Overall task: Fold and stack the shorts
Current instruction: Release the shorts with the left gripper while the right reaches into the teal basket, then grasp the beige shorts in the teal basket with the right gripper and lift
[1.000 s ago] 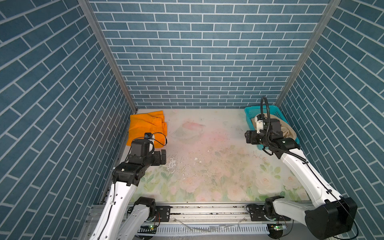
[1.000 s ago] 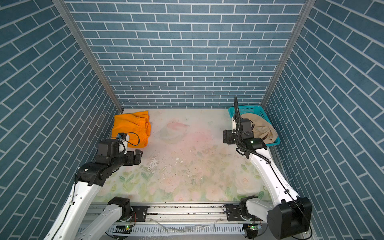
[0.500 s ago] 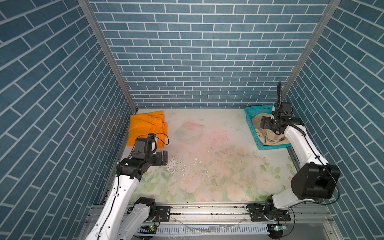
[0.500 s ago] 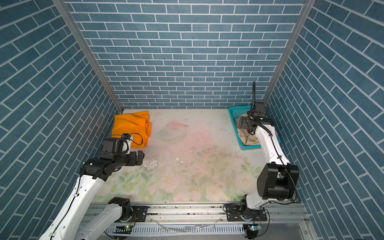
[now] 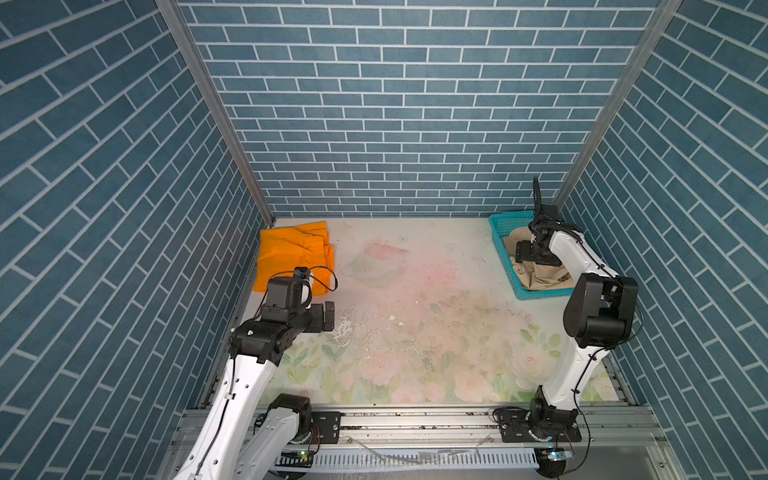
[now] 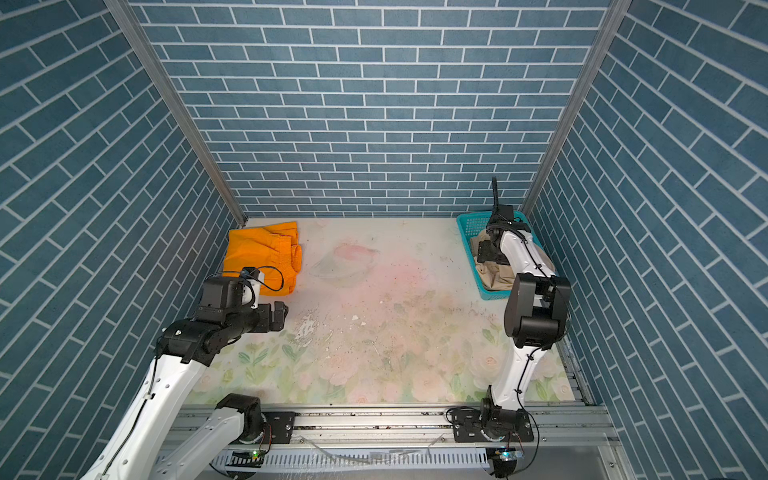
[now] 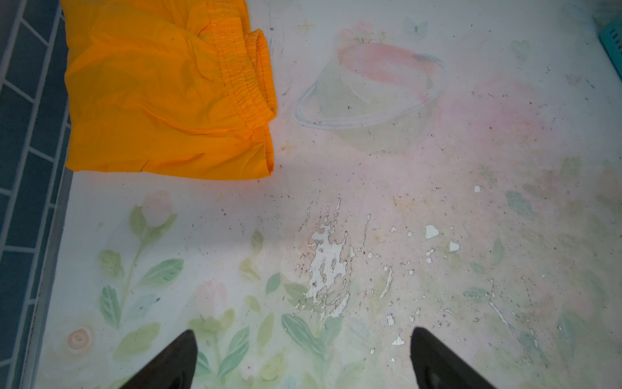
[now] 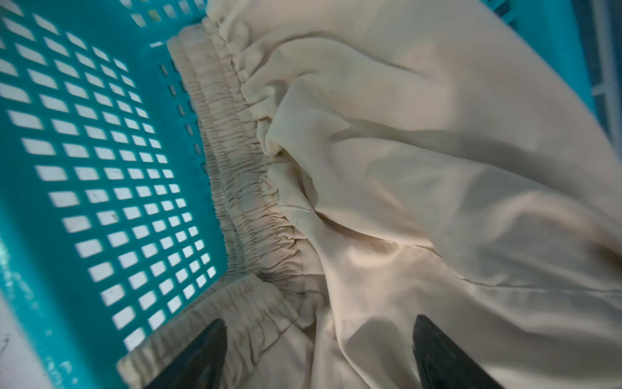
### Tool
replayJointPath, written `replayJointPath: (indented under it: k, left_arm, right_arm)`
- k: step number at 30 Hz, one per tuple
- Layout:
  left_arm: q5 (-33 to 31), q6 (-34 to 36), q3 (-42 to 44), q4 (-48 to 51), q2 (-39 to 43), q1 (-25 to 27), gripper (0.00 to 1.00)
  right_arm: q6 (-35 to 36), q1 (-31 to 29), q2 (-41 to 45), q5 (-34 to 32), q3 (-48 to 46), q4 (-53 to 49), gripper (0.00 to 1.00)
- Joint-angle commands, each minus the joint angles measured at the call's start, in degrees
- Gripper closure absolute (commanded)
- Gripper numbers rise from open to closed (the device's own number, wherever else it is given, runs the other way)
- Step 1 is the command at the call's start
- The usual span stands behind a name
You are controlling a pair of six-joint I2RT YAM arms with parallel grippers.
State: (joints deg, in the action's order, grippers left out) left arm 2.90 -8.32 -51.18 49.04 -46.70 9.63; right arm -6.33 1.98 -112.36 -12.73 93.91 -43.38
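My right gripper should next go down deeper into the basket (image 8: pixel 84 151) and close on the beige fold (image 8: pixel 332 280) beside the gathered waistband, because that fold runs between its open fingers.
The orange shorts (image 5: pixel 291 253) (image 6: pixel 262 253) lie folded at the back left of the table, with the gathered waistband showing in the left wrist view (image 7: pixel 161 94). The beige shorts (image 5: pixel 540 276) (image 6: pixel 496 278) (image 8: pixel 404 168) lie crumpled inside the teal basket (image 5: pixel 509 220) (image 6: pixel 471 224) (image 8: pixel 84 151). My left gripper (image 5: pixel 328 316) (image 6: pixel 280 316) (image 7: pixel 301 336) hovers open over bare table, in front of the orange shorts. My right gripper (image 5: pixel 524 254) (image 6: pixel 484 253) (image 8: pixel 318 326) is down in the basket, open, its fingers straddling beige cloth beside the waistband.
The floral table mat (image 5: pixel 415 332) has worn white patches (image 7: pixel 328 266) near the left gripper. Blue brick walls close in the left, back and right sides. The basket stands in the back right corner against the wall.
The right arm swung from beside the basket to over it and lowered its open gripper onto the beige shorts. The left arm shifted only slightly.
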Motion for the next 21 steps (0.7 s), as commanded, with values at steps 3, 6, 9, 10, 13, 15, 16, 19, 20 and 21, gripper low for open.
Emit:
replayJointPath:
  k: [3, 6, 9, 10, 13, 15, 16, 19, 20, 21]
  left_arm:
    - [0.5, 0.4, -1.1, 0.2, 0.4, -0.1, 0.0]
    - [0.5, 0.4, -0.9, 0.1, 0.6, -0.1, 0.0]
    - [0.5, 0.4, -0.9, 0.1, 0.7, -0.1, 0.0]
    - [0.4, 0.3, -1.0, 0.2, 0.8, -0.1, 0.0]
    - [-0.1, 0.3, -1.0, 0.2, 1.0, -0.1, 0.0]
    - [-0.1, 0.3, -0.9, 0.2, 0.9, -0.1, 0.0]
    - [-0.1, 0.3, -0.9, 0.2, 0.9, -0.1, 0.0]
    - [0.0, 0.2, -0.9, 0.1, 0.8, -0.1, 0.0]
    - [0.0, 0.2, -1.0, 0.2, 0.7, -0.1, 0.0]
    - [0.0, 0.2, -1.0, 0.2, 0.6, -0.1, 0.0]
  right_arm:
    - [1.9, 1.3, -5.1, -0.1, 1.4, -1.2, 0.18]
    - [1.9, 2.0, -6.8, 1.7, 0.9, 0.5, 0.26]
    - [1.8, 3.2, -8.5, 4.2, 1.3, 0.9, 0.44]
    - [1.8, 3.4, -8.8, 5.0, 1.4, 1.1, 0.57]
    - [1.9, 3.5, -6.7, 5.4, 0.1, 2.4, 0.94]
    - [1.9, 3.6, -3.7, 5.5, -1.2, 3.7, 1.0]
    - [1.9, 3.6, -2.3, 5.3, -1.7, 4.3, 1.0]
    - [1.8, 3.6, 3.4, 5.3, -2.3, 5.0, 1.0]
    - [1.8, 3.6, 5.2, 5.5, -2.2, 4.9, 1.0]
    - [1.5, 3.6, 7.2, 5.9, -2.1, 4.6, 1.0]
